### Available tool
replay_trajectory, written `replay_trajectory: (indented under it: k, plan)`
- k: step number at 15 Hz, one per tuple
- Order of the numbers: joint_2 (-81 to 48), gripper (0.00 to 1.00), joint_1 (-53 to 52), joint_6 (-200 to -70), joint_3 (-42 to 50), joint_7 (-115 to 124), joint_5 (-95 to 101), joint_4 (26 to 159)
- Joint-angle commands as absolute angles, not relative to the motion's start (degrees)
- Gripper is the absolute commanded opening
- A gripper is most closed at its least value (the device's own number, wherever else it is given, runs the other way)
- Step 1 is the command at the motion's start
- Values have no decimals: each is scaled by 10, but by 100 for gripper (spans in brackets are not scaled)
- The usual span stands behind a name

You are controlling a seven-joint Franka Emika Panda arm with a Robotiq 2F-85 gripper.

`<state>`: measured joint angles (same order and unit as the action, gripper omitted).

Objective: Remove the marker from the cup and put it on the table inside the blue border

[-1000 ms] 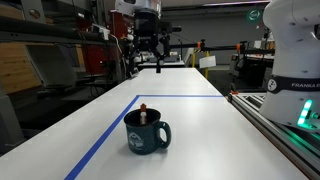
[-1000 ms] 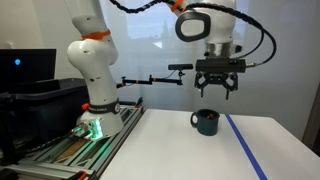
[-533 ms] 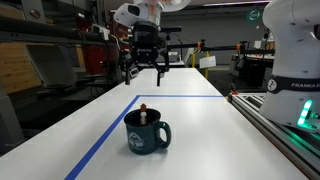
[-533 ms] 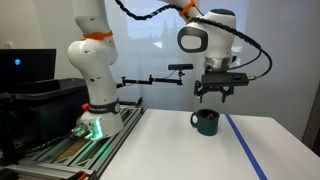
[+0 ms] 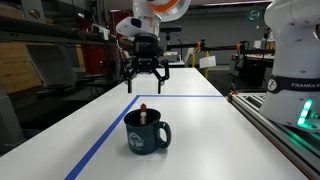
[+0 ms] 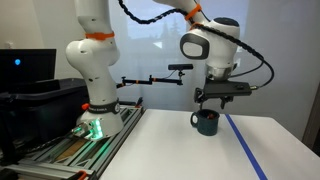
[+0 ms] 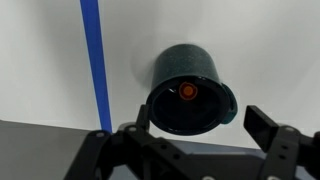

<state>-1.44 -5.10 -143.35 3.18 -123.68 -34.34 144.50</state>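
I will lower my open gripper straight over the marker's red-orange cap and close the fingers on it, because it pokes above the mug's rim, below my gripper.
A dark teal mug stands on the white table inside the blue tape border. A marker with a red-orange cap stands upright in it. In the wrist view the mug is seen from above with the marker's cap inside, and the blue tape runs to its left. My gripper is open and empty, hovering above the mug. In an exterior view the gripper sits just over the mug.
The blue tape runs along the table beside the mug. The robot base stands on a rail at the table's edge. Workshop shelves lie behind.
My gripper has come down and moved towards the mug, from well above it to just over it. The mug and marker have not moved.
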Motion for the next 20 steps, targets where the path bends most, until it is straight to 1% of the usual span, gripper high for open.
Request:
replay_trajectory:
  k: [1, 2, 3, 6, 9, 10, 11, 12, 13, 15, 16, 17, 20]
  plan:
    - [-33, 70, -25, -1413, 13, -1269, -358, 1426]
    - [-35, 64, -22, -1411, 9, -1273, -359, 1424]
    - [-39, 53, -19, -1410, 6, -1275, -357, 1421]
    - [-46, 32, -13, -1407, -4, -1279, -356, 1415]
    - [-53, 28, -8, -1408, -12, -1281, -355, 1411]
    - [-55, 30, -6, -1407, -15, -1283, -356, 1410]
    - [-58, 36, -5, -1406, -16, -1284, -356, 1408]
    - [-60, 35, -3, -1406, -18, -1284, -355, 1408]
    - [-63, 40, -2, -1406, -20, -1285, -356, 1406]
    - [-68, 40, 0, -1406, -23, -1286, -353, 1403]
    - [-70, 43, 1, -1407, -24, -1287, -352, 1402]
    - [-71, 40, 3, -1406, -25, -1289, -351, 1401]
    - [-78, 38, 7, -1405, -29, -1293, -350, 1396]
